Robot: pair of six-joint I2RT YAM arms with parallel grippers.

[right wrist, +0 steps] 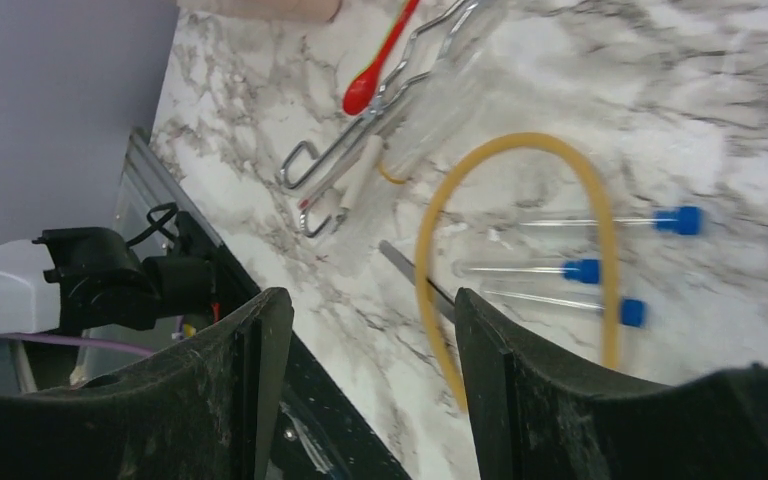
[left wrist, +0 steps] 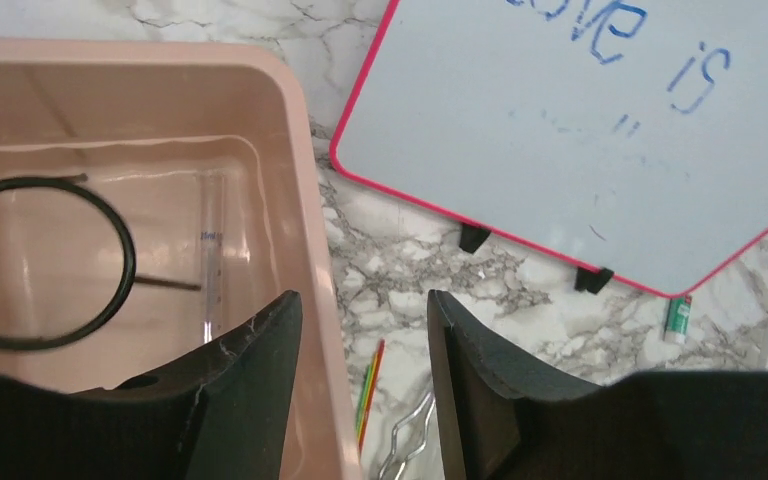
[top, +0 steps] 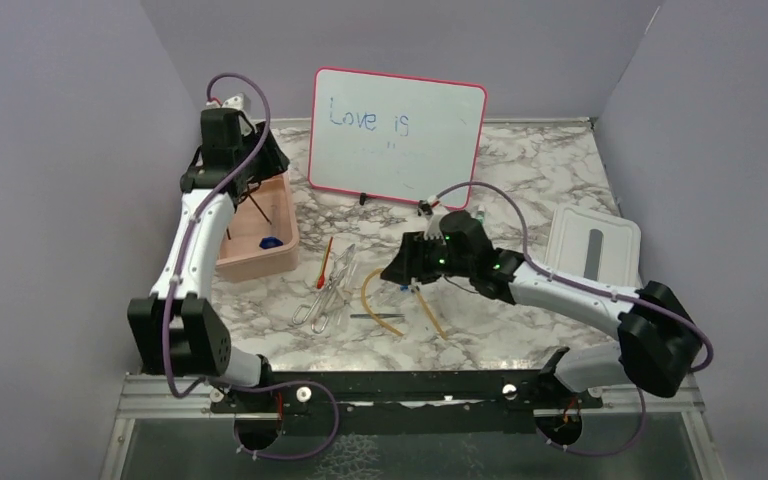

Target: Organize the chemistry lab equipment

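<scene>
My right gripper will next go down and left in the top view, onto the uncovered white tube beside the tongs' handles.
My left gripper [left wrist: 365,300] hangs open and holds nothing, above the right wall of the pink bin [left wrist: 300,140] at the back left. Inside the bin lie a black wire ring [left wrist: 125,250], a clear graduated tube [left wrist: 210,260] and a thin dark rod [left wrist: 165,284]. My right gripper [right wrist: 373,300] is open too, hovering over the middle of the table. Below it a tan rubber tube [right wrist: 520,150] loops around three clear blue-capped tubes [right wrist: 580,270]. To their left are metal tongs [right wrist: 330,160] and a red-tipped spatula [right wrist: 360,95].
A pink-framed whiteboard [top: 397,135] stands at the back centre, with a small vial [left wrist: 676,318] near its foot. A white lid [top: 593,245] lies at the right. A flat grey strip [top: 370,316] rests near the tan tube. Purple walls close in both sides.
</scene>
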